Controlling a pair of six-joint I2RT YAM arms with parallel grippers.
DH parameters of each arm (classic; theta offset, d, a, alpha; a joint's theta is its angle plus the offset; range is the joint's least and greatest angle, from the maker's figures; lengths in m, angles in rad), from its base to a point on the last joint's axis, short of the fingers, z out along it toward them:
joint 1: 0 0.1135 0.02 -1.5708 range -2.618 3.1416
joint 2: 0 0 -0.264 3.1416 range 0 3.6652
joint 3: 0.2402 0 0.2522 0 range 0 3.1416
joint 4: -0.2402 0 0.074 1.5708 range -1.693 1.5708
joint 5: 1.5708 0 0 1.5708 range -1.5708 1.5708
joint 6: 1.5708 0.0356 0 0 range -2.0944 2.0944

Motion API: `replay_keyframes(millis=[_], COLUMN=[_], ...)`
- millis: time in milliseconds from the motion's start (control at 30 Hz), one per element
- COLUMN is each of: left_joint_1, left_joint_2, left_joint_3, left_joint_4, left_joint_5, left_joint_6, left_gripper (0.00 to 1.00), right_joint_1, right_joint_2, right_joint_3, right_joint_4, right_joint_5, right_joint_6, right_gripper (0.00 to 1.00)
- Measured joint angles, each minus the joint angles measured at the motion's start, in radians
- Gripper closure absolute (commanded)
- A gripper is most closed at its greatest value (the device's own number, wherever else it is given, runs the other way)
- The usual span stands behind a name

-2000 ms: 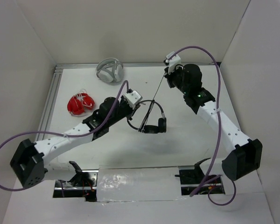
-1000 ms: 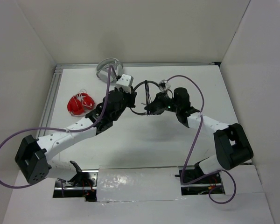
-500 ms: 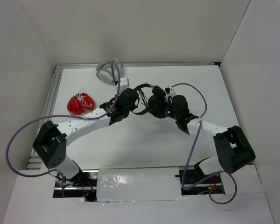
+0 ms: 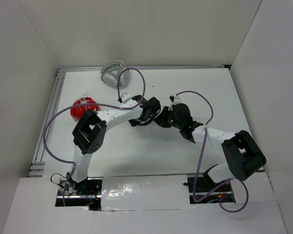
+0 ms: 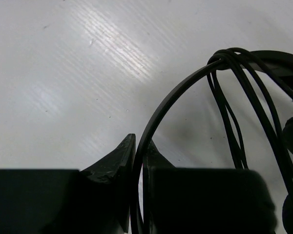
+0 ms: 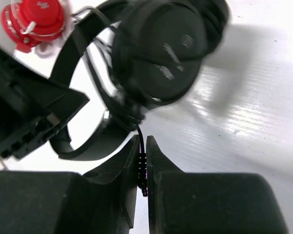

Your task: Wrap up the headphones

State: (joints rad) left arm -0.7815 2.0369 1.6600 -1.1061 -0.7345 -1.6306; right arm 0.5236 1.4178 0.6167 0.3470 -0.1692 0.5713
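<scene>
The cable's turns already cross the headband (image 5: 183,85), so my left gripper will next bring the headphones down onto the tabletop below it and let go of the thin headband.
The black headphones (image 4: 155,115) hang between my two grippers near the table's middle. My left gripper (image 5: 140,142) is shut on the thin headband (image 5: 183,85), which runs up between its fingers. Several turns of the black cable (image 5: 234,102) cross the headband at the right. In the right wrist view a round ear pad (image 6: 158,53) fills the top. My right gripper (image 6: 142,146) is shut on the ribbed end of the cable (image 6: 142,168) just below that pad. From above, the left gripper (image 4: 146,113) and right gripper (image 4: 164,117) almost touch.
White/grey headphones (image 4: 115,73) lie at the back edge. Red headphones (image 4: 83,108) (image 6: 36,17) sit at the left, partly behind the left arm's elbow (image 4: 90,131). Purple cable loops (image 4: 136,83) arch over both arms. White walls close in the sides and back.
The stretched-out cable is now gathered on the headband. Both grippers and the headphones have come together and shifted slightly nearer. The left arm has folded back, its elbow moving right.
</scene>
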Motion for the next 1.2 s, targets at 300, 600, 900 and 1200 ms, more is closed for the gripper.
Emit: replay_keyframes(millis=[300, 600, 900, 1200], left_joint_1=[-0.022, -0.045, -0.057, -0.088], left_joint_2=[0.048, 0.117, 0.119, 0.107], left_joint_3=[0.022, -0.016, -0.065, -0.121], left_joint_4=[-0.151, -0.162, -0.203, -0.202], left_joint_5=[-0.061, -0.099, -0.095, -0.089], left_joint_6=[-0.179, -0.289, -0.336, -0.340], left_gripper=[1.00, 0.86, 0.01, 0.01], right_joint_1=[0.007, 0.007, 0.006, 0.020], right_joint_2=[0.095, 0.183, 0.197, 0.194], right_joint_3=[0.056, 0.110, 0.113, 0.113], right_joint_4=[-0.040, -0.089, -0.141, -0.154], right_joint_5=[0.055, 0.083, 0.109, 0.115], right_joint_6=[0.001, -0.002, -0.011, -0.019], right_gripper=[0.81, 0.76, 0.66, 0.61])
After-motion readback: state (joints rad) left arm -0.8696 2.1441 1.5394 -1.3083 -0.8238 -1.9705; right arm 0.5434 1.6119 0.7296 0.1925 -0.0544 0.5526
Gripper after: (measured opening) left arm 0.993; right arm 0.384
